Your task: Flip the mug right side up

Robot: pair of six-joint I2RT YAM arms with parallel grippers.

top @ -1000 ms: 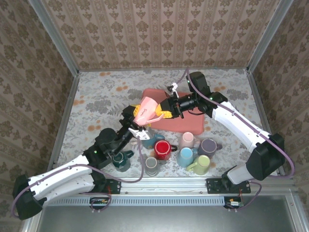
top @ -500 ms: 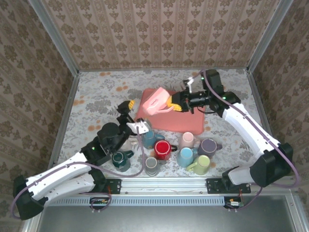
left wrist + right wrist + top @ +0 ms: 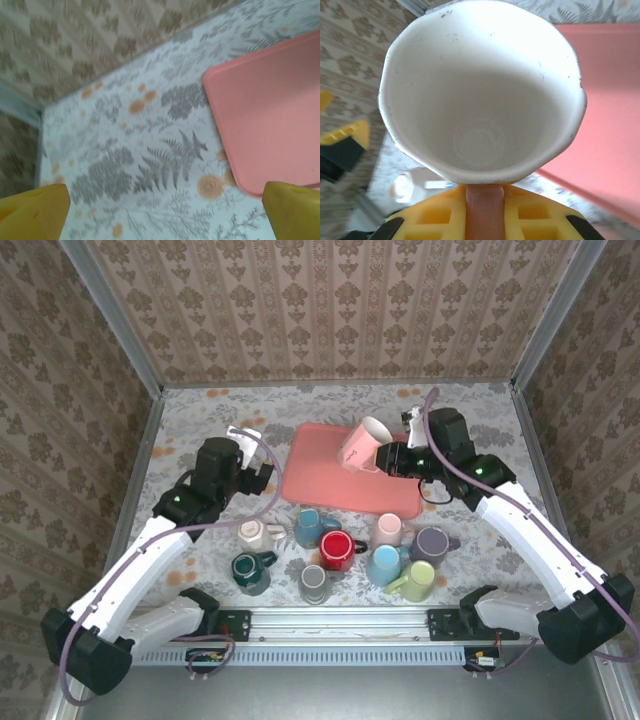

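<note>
The tray's far corner (image 3: 308,432) on my left gripper's side is empty, so my right gripper should next tilt the pink mug upright, then lower it there.
The pink mug (image 3: 360,446) with a white inside (image 3: 480,100) hangs tilted above the pink tray (image 3: 330,490), its mouth turned toward the right wrist camera. My right gripper (image 3: 388,457) is shut on the mug's pink handle (image 3: 485,207), which sits squeezed between the yellow fingers (image 3: 540,215). My left gripper (image 3: 262,478) stands off to the left of the tray, over the floral table. It is open, with nothing between its yellow fingertips (image 3: 35,210) and only the table and the tray's corner (image 3: 270,110) below.
Several mugs crowd the near part of the table: cream (image 3: 258,534), teal (image 3: 308,527), red (image 3: 336,550), pink (image 3: 388,530), purple (image 3: 432,542), blue (image 3: 382,565), green (image 3: 415,582), dark green (image 3: 250,572), grey (image 3: 315,583). Walls close in the table.
My left gripper opened, let go of the pink mug and drew back to the left. The right gripper carried the mug to the right over the tray, turning it.
</note>
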